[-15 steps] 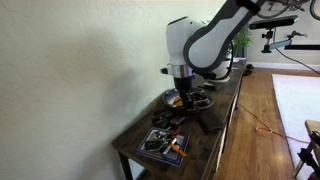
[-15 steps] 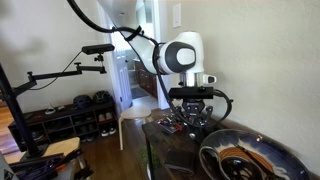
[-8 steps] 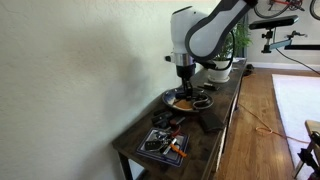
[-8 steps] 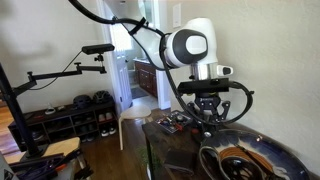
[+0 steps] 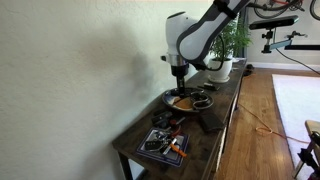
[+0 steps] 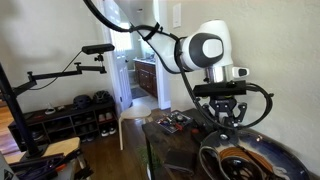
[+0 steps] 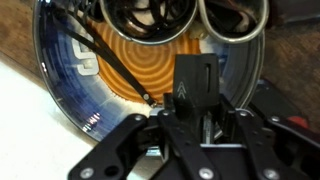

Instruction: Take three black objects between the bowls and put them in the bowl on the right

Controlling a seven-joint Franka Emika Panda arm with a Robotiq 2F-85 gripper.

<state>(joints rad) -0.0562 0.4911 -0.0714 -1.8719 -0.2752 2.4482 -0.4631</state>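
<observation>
I will move my gripper down toward the bowl's orange spiral centre (image 5: 183,102) (image 7: 157,72), beside the shiny round rims, and release the narrow black object, because the bowl is right below it.
My gripper (image 5: 181,84) hangs just above a blue bowl with an orange spiral centre (image 5: 180,101), which also shows in the foreground of an exterior view (image 6: 250,161). In the wrist view the bowl (image 7: 80,70) lies directly under the gripper (image 7: 196,118), whose fingers are shut on a black object marked with an arrow (image 7: 195,82). More small black objects (image 5: 176,118) lie on the dark table between this bowl and a low tray (image 5: 163,144) (image 6: 176,122) at the near end. They also show in an exterior view.
The narrow dark table (image 5: 215,135) runs along a white wall. A square tray sits at the near end. A potted plant (image 5: 236,42) stands at the far end. Shiny round rims (image 7: 150,15) show inside the bowl in the wrist view.
The arm has lifted from the objects between the bowl and the tray and moved over the blue bowl, carrying the black object.
</observation>
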